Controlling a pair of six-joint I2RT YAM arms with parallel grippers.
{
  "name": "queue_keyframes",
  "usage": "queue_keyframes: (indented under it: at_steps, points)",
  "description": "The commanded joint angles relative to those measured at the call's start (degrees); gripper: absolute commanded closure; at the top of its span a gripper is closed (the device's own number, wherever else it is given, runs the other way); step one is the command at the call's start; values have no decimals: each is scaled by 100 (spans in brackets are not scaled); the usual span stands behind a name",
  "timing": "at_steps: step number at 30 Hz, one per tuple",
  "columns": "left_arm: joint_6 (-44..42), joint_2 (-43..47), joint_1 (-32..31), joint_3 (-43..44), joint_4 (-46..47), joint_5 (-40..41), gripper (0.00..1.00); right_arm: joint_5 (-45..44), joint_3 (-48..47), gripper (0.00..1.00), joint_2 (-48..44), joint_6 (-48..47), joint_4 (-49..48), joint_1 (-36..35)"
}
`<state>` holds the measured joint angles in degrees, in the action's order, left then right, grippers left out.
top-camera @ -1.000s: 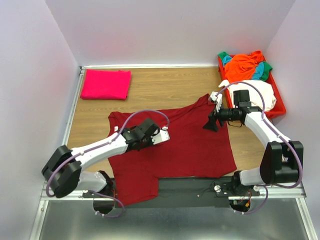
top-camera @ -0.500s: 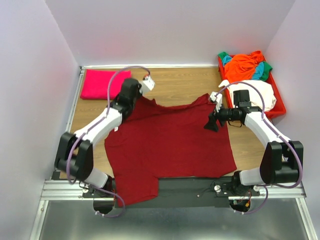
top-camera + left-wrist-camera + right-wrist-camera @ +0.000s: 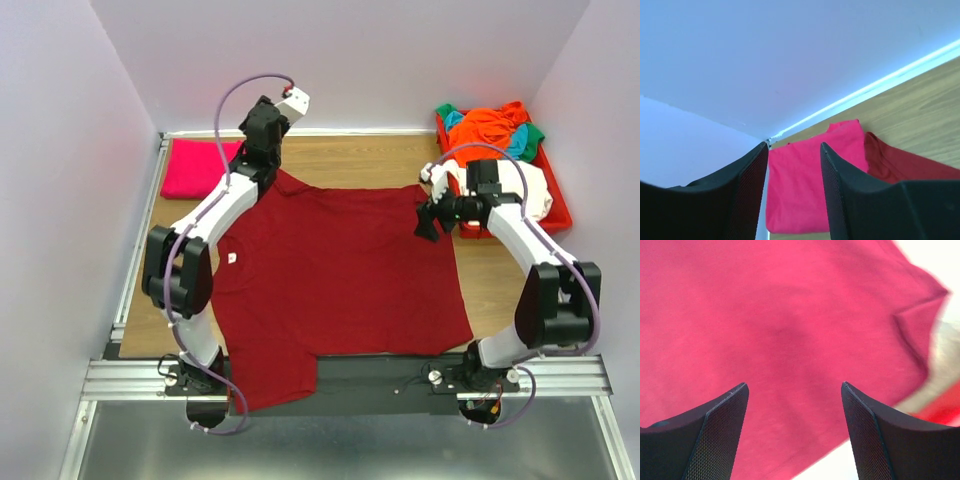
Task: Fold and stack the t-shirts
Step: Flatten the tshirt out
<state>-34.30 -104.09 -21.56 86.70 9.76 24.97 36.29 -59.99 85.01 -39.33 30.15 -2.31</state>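
Observation:
The open fingers sit short of the folded flap at the shirt's far (image 3: 419, 192) (image 3: 919, 331) corner by the red tray, so the right gripper moves outward and down onto the flap next.
A large maroon t-shirt (image 3: 340, 270) lies spread flat across the middle of the table. A magenta-pink t-shirt (image 3: 195, 168) sits folded in the back left corner. My left gripper (image 3: 258, 128) is raised near the back wall above the maroon shirt's back left corner. The left wrist view shows it (image 3: 793, 145) open and holding nothing, with the pink t-shirt (image 3: 800, 190) and a maroon edge (image 3: 895, 162) beyond. My right gripper (image 3: 428, 222) hovers at the shirt's back right corner. It (image 3: 794, 385) is open over maroon cloth (image 3: 765, 315).
A red tray (image 3: 555, 200) stands at the back right, holding an orange shirt (image 3: 495, 130), a cream one (image 3: 530, 190) and bits of green and teal cloth. Walls close in the back and both sides. The shirt's front edge hangs over the arms' base rail (image 3: 380, 375).
My left arm swung from the shirt's middle to the back left, pulling that corner out flat. It then let go and rose. The right gripper shifted slightly back.

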Motion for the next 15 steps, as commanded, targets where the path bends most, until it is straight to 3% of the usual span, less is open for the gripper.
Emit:
queue_keyframes:
  at_steps: [1, 3, 5, 10, 15]
  points:
    - [1019, 888, 3, -3, -517, 167, 45, -965, -828, 19, 550, 469, 34, -7]
    - [1555, 1432, -6, -326, -1367, -358, 45, -1228, -1328, 24, 1198, 636, 26, -7]
    - [1846, 1873, -6, -740, -1589, -701, 42, -1396, -1629, 28, 1559, 760, 43, -7]
    - [2173, 3567, 3, -2787, -1469, -1547, 28, -1985, -2376, 36, 2387, 927, 87, -112]
    - [2173, 4458, -15, -4192, -1118, -1408, 28, -2416, -2737, 45, 2897, 1059, 175, -112]
